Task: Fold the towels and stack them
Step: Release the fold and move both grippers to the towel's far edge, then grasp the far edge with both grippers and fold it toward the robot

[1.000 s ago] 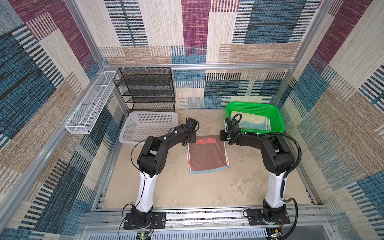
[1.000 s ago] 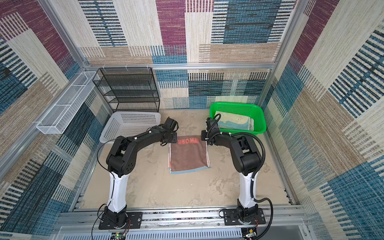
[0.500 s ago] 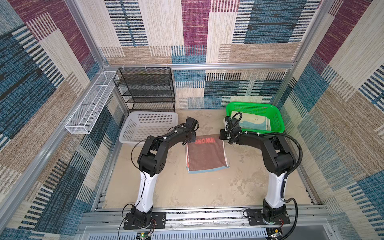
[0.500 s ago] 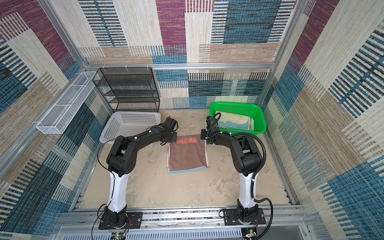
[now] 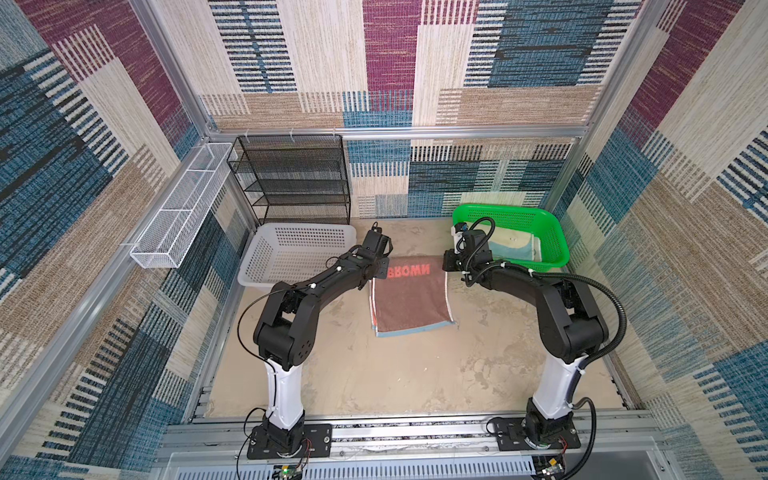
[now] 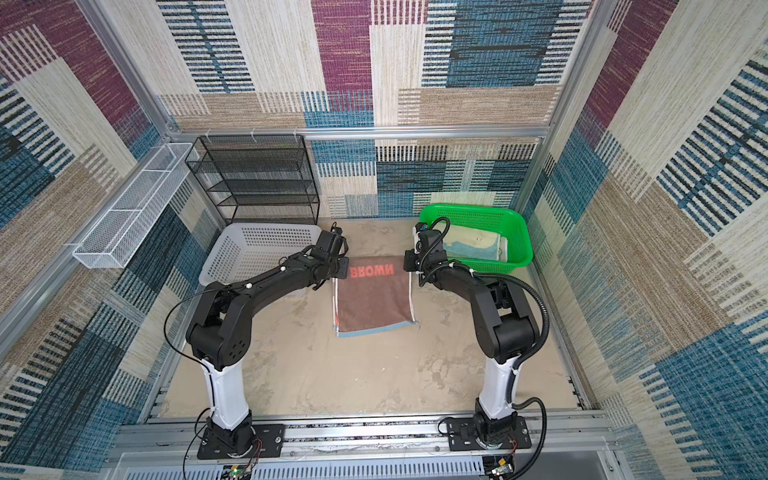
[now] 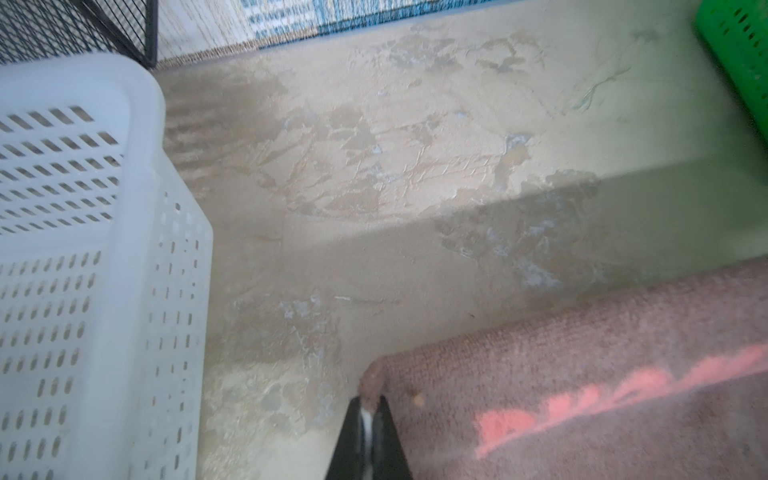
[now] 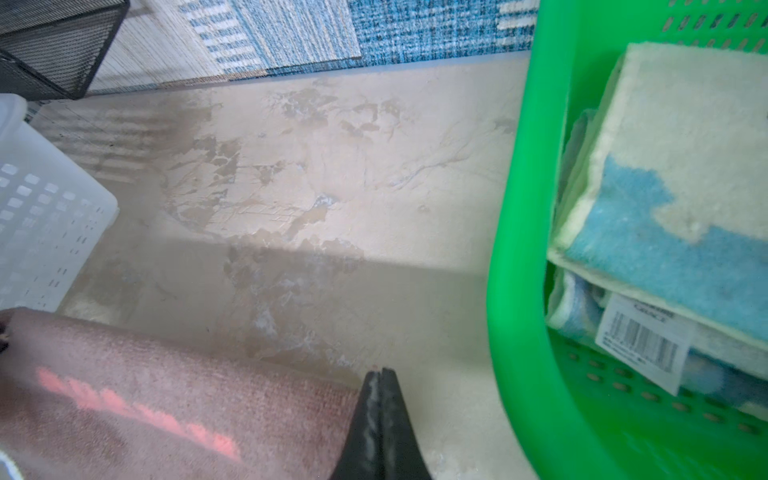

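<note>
My right gripper should carry the towel's edge straight back, releasing it over the near blue-strip corner (image 5: 452,322).
A brown towel (image 5: 409,299) (image 6: 372,297) with red letters is mid-table, its far edge held up, with a blue strip showing along its near edge. My left gripper (image 5: 383,271) (image 6: 343,268) (image 7: 370,405) is shut on its far left corner, which bunches up between the fingertips. At the far right corner, my right gripper (image 5: 447,266) (image 6: 407,263) (image 8: 379,374) is shut on the towel's (image 8: 187,386) edge. Folded cream and blue towels (image 5: 513,245) (image 6: 473,245) (image 8: 673,187) lie in the green basket (image 5: 557,245) (image 6: 523,235) (image 8: 523,249).
A white perforated basket (image 5: 299,226) (image 6: 257,226) (image 7: 137,137) stands at the back left, close to my left arm. Behind it is a black mesh rack (image 5: 295,178). A white wire tray (image 5: 178,208) hangs on the left wall.
Both grippers have closed on the brown towel's far corners. The arms have risen, lifting the towel's far edge.
</note>
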Action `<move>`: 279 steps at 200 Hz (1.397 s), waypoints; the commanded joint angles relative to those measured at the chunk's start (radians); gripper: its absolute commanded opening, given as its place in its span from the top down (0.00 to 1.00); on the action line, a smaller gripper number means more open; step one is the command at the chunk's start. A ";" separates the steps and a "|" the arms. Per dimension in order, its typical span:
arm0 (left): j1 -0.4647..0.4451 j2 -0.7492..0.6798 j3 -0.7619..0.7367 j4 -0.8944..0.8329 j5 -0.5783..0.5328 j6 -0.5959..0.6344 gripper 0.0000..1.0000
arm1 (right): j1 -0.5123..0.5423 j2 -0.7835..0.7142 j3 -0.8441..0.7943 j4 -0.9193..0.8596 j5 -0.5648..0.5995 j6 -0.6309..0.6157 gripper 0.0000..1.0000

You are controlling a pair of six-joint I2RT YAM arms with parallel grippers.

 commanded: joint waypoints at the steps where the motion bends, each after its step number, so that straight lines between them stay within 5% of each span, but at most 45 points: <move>1: 0.003 -0.050 -0.061 0.096 0.009 0.071 1.00 | -0.003 -0.037 -0.023 0.053 -0.028 -0.017 1.00; 77: -0.035 -0.316 -0.395 0.243 0.156 0.057 1.00 | -0.003 -0.290 -0.292 0.030 -0.142 0.003 1.00; 151: -0.194 -0.465 -0.630 0.246 -0.006 -0.045 1.00 | 0.009 -0.485 -0.583 0.032 -0.212 0.119 1.00; 214: -0.251 -0.467 -0.758 0.299 -0.059 -0.165 1.00 | 0.029 -0.476 -0.704 0.041 -0.202 0.168 1.00; 237: -0.291 -0.463 -0.792 0.314 -0.092 -0.190 0.67 | 0.030 -0.462 -0.707 0.037 -0.211 0.180 0.85; 279: -0.352 -0.600 -0.836 0.293 -0.156 -0.180 0.48 | 0.029 -0.541 -0.679 -0.028 -0.161 0.176 0.54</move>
